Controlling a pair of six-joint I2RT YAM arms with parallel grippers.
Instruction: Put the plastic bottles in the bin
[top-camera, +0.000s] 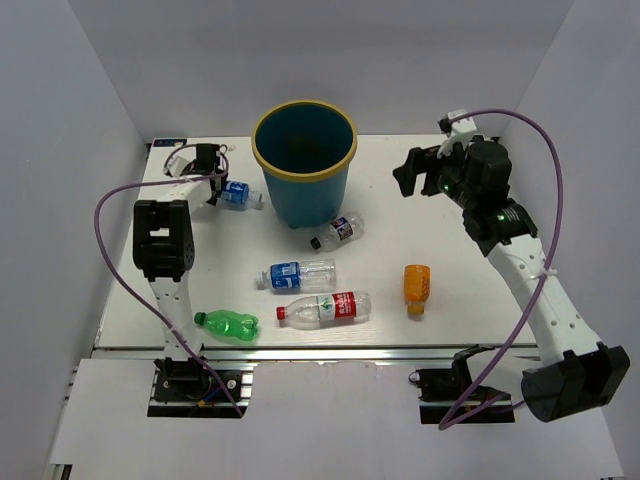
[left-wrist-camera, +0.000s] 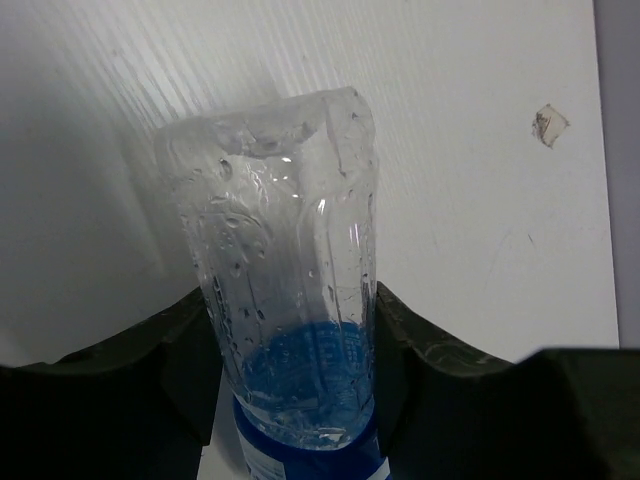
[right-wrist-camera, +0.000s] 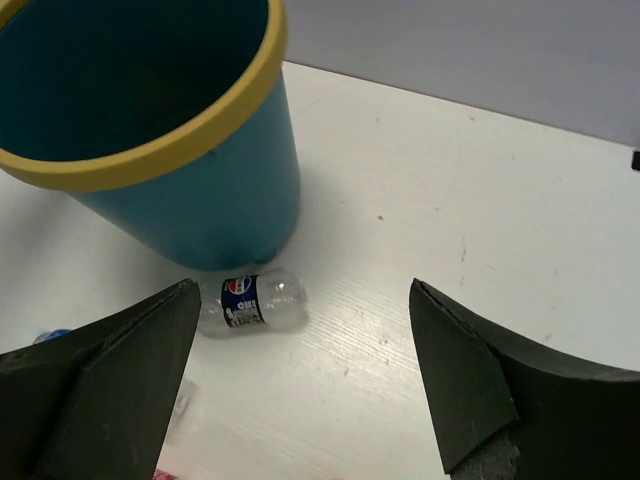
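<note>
The bottle goes up in my left gripper next, then to the right in the top view, over the bin's opening (top-camera: 304, 142) for release, as the bin's rim stands higher.
My left gripper (top-camera: 216, 183) is shut on a clear bottle with a blue label (top-camera: 238, 194), just left of the teal bin (top-camera: 305, 165). In the left wrist view the bottle (left-wrist-camera: 275, 220) is pinched between both fingers (left-wrist-camera: 395, 330). My right gripper (top-camera: 412, 176) is open and empty, raised to the right of the bin. In its wrist view the bin (right-wrist-camera: 190, 150) and a small bottle with a dark blue label (right-wrist-camera: 250, 300) lie ahead. On the table lie that small bottle (top-camera: 337, 232), a blue-label bottle (top-camera: 300, 274), a red-label bottle (top-camera: 325, 309), a green bottle (top-camera: 228, 323) and an orange bottle (top-camera: 417, 286).
White walls enclose the table on the left, back and right. The table's front edge (top-camera: 330, 350) runs just past the green and red-label bottles. A purple cable (top-camera: 105, 215) loops off the left arm, another (top-camera: 555, 160) off the right arm.
</note>
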